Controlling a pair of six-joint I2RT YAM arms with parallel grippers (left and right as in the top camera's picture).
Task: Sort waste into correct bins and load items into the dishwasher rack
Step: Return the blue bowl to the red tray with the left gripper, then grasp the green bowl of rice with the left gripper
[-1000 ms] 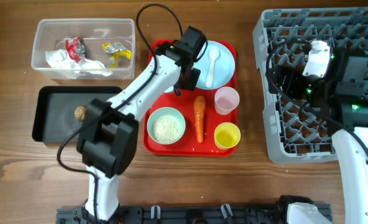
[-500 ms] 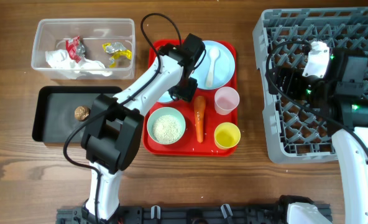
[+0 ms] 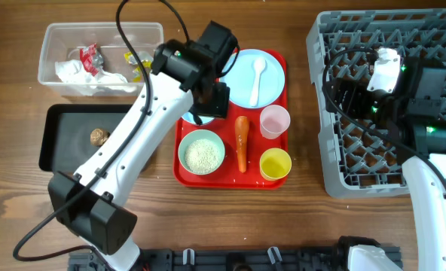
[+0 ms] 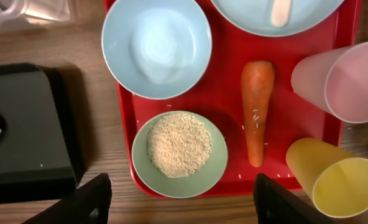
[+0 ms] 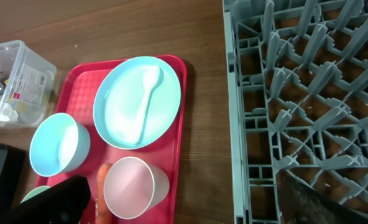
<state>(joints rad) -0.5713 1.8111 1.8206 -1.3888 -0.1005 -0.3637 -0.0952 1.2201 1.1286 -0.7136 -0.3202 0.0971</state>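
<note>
I need to lower my left gripper next and move it back onto the rim of the green bowl of white rice, on the side nearer the carrot.
My left gripper [image 3: 213, 100] hangs open over the red serving tray, above the empty light-blue bowl [image 4: 156, 46], with nothing between its fingers [image 4: 91, 202]. Below it stand a bowl of white rice [image 4: 179, 152], the orange carrot [image 4: 257, 112], the pink cup [image 4: 333, 81] and the yellow cup [image 4: 333, 180]. The white spoon [image 3: 259, 69] lies on the light-blue plate [image 3: 272, 79]. My right gripper [image 3: 351, 94] is open and empty over the left part of the grey dishwasher rack [image 3: 434, 38].
The clear tub [image 3: 102, 34] at the back left holds a white napkin and red and yellow wrappers. The black tray [image 3: 65, 147] in front of it holds a small brown lump [image 3: 97, 136]. Bare wood separates the red tray [image 3: 283, 64] from the rack.
The left gripper has gone from shut to open and has shifted slightly left over the empty bowl, while its arm swung left. The right arm has not moved.
</note>
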